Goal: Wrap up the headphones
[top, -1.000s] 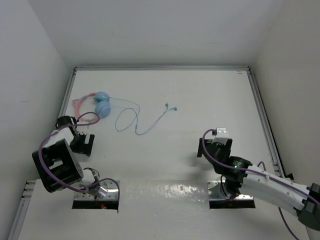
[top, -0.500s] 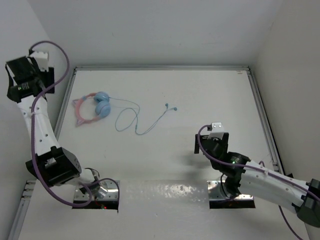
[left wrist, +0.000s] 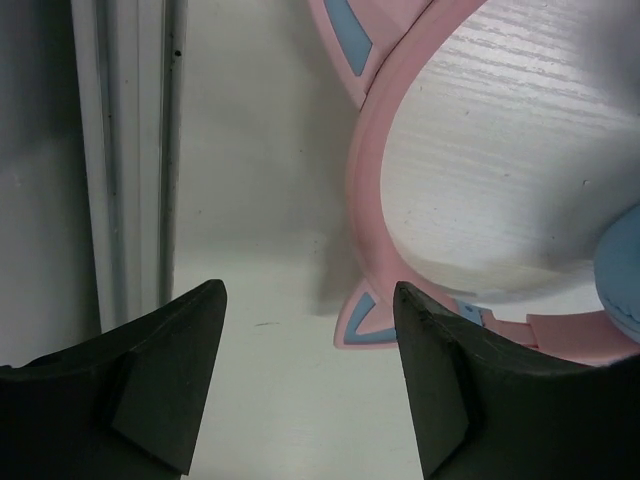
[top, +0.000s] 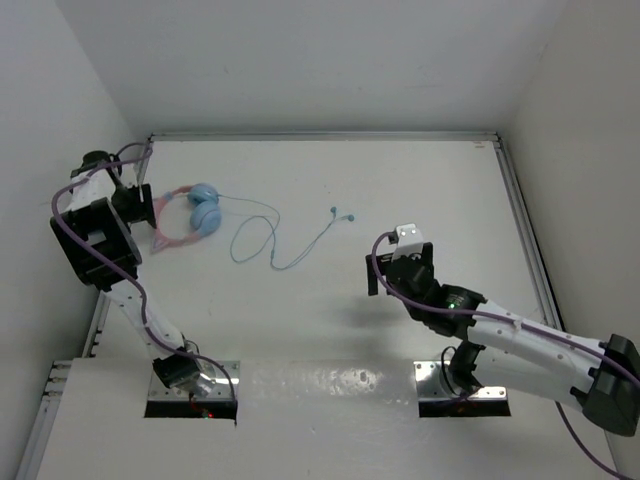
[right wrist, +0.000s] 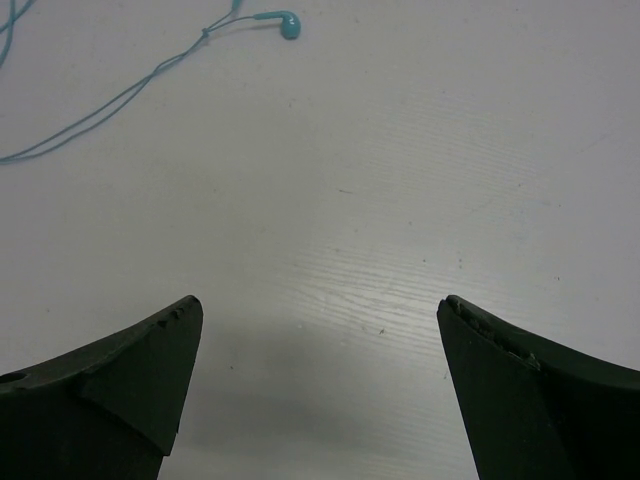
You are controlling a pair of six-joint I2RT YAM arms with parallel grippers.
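I need to bring my left gripper down and to the right in the wrist view onto the headband (top: 163,228) between its cat-ear points, because that slim part is bare.
The headphones (top: 203,210) lie at the table's far left, with light blue ear cups and a pink headband (top: 163,228) with cat-ear points. To their right lies a separate pair of blue earbuds with a thin, looping pale blue cable (top: 275,262). My left gripper (top: 140,200) is open and empty, just left of the headband. In the left wrist view the headband (left wrist: 368,200) and one cat-ear point (left wrist: 358,318) lie just beyond the open gripper (left wrist: 308,290). My right gripper (top: 385,275) is open and empty over bare table; its view shows the cable end (right wrist: 285,20) far beyond the gripper (right wrist: 320,300).
A metal rail (left wrist: 130,150) runs along the table's left edge, close beside my left gripper. White walls enclose the table on the left, back and right. A rail (top: 525,230) also borders the right edge.
My left arm has swung from high by the left wall down to the headband. My right gripper has moved left and farther out toward the cable. The headphones have not moved.
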